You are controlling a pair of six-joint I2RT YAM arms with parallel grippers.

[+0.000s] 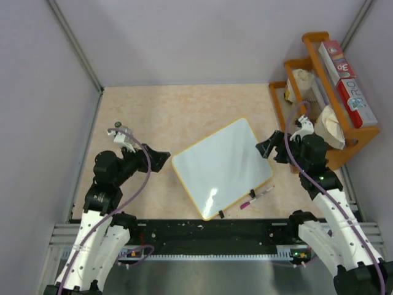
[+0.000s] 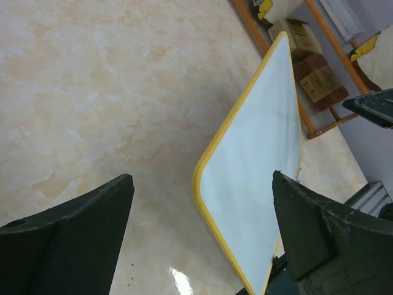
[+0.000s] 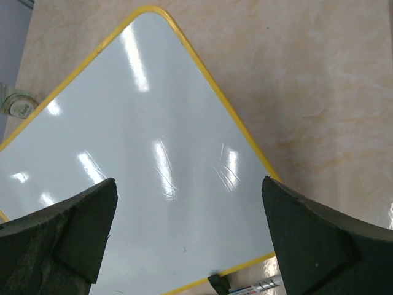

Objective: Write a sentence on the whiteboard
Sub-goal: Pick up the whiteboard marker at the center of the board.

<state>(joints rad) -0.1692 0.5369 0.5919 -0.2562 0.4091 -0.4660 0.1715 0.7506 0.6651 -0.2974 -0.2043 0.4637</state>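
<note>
The left gripper swings toward the right in the top view, back and down onto the marker's purple end next, since that end lies clear of the black clip (image 3: 218, 284).
The whiteboard (image 1: 221, 166) lies flat and turned diagonally in the middle of the table, its white face blank with only glare on it; no sentence shows. A purple-tipped marker (image 1: 256, 198) lies on the table just off the board's near right edge, also seen as the marker (image 3: 261, 286) beside a black clip (image 3: 218, 284). My left gripper (image 1: 161, 161) hovers open just left of the board, with the whiteboard (image 2: 258, 153) corner between its fingers. My right gripper (image 1: 270, 149) is open at the board's right corner, above the whiteboard (image 3: 141, 153). Neither holds anything.
An orange wooden rack (image 1: 325, 92) with boxes and paper cups stands at the back right, close behind the right arm. A small round object (image 1: 118, 125) sits near the left wall. Grey walls enclose the table on three sides.
</note>
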